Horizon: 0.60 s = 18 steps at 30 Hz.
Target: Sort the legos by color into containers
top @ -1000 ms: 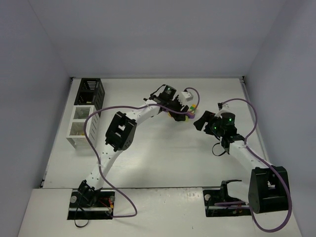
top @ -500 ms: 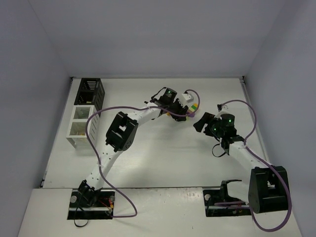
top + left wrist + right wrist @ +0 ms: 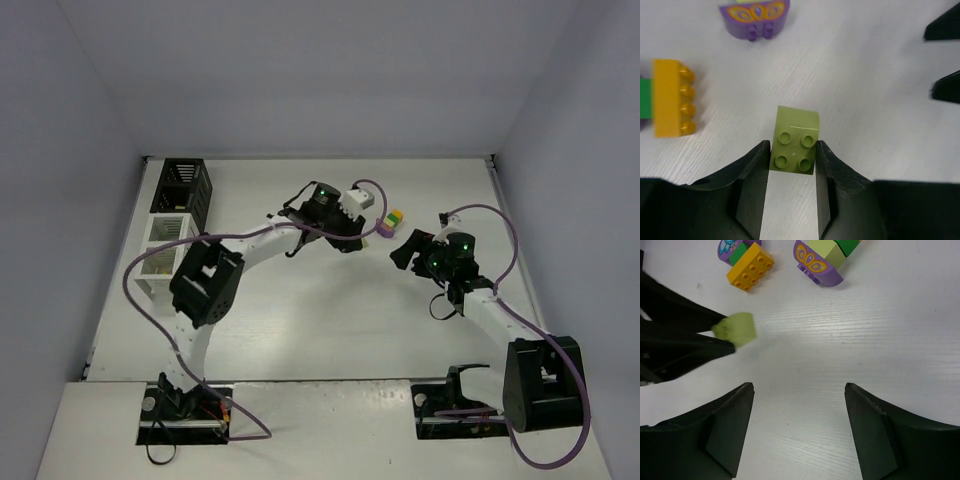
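Observation:
My left gripper swings the light green lego (image 3: pixel 794 144) over the black container's near section next and releases it, since that section lies to its left in the top view.
My left gripper (image 3: pixel 792 152) is shut on a light green lego (image 3: pixel 794 144), its studs facing the camera. In the right wrist view the same light green lego (image 3: pixel 735 329) sits at the tips of the left fingers (image 3: pixel 685 342). Other legos lie close by: a yellow brick (image 3: pixel 671 97), a purple butterfly piece (image 3: pixel 755 19) and a dark green one (image 3: pixel 644 97). From above, this lego cluster (image 3: pixel 390 221) lies between both arms. My right gripper (image 3: pixel 799 390) is open over bare table, with nothing between its fingers. The containers stand at the far left: one black (image 3: pixel 181 186), one white (image 3: pixel 165 232).
The right gripper's black fingertips (image 3: pixel 946 59) show at the right edge of the left wrist view. Purple cables loop off both arms (image 3: pixel 200 240). Grey walls close in the table on three sides. The arm bases (image 3: pixel 185 405) sit at the near edge.
The left jaws have closed on the light green lego. The left arm has swung left, lifting it beside the cluster. The right arm has stayed put.

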{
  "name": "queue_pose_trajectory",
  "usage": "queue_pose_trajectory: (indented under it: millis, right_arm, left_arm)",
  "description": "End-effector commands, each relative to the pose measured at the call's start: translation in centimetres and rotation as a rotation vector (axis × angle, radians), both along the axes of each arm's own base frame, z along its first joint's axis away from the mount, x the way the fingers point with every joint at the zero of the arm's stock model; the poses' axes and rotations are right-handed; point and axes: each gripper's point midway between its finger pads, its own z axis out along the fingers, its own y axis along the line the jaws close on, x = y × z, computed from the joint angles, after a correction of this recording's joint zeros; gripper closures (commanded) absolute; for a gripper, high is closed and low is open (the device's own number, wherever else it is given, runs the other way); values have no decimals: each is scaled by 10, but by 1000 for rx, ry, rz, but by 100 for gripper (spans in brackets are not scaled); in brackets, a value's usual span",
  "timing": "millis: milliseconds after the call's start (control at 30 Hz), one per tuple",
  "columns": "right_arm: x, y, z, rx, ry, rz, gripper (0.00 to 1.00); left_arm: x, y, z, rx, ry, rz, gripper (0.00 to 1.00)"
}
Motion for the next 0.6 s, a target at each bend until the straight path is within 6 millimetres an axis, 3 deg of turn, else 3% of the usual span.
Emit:
queue_pose_trajectory:
  millis: [0, 100, 167, 200, 233, 267, 467, 567]
  right_arm:
    - [11, 4, 24, 34, -102, 10, 30]
    - [11, 5, 26, 45, -109, 13, 30]
    - [10, 8, 26, 57, -119, 25, 30]
    - [9, 8, 27, 63, -122, 29, 31]
    - [9, 9, 27, 68, -122, 30, 31]
    - [9, 10, 26, 69, -122, 34, 31]
    - [8, 11, 27, 77, -125, 39, 31]
    - [8, 13, 26, 84, -124, 49, 31]
  left_arm:
    - [22, 16, 144, -200, -218, 179, 91]
    - [24, 59, 162, -148, -221, 331, 91]
    - [33, 98, 158, -101, -194, 487, 91]
    - [33, 114, 172, -112, -205, 537, 91]
    - [39, 142, 165, -86, -187, 632, 91]
    - [39, 161, 179, -101, -204, 692, 91]
    - [49, 282, 186, -86, -138, 1033, 91]
    - [49, 337, 180, -17, -113, 1178, 91]
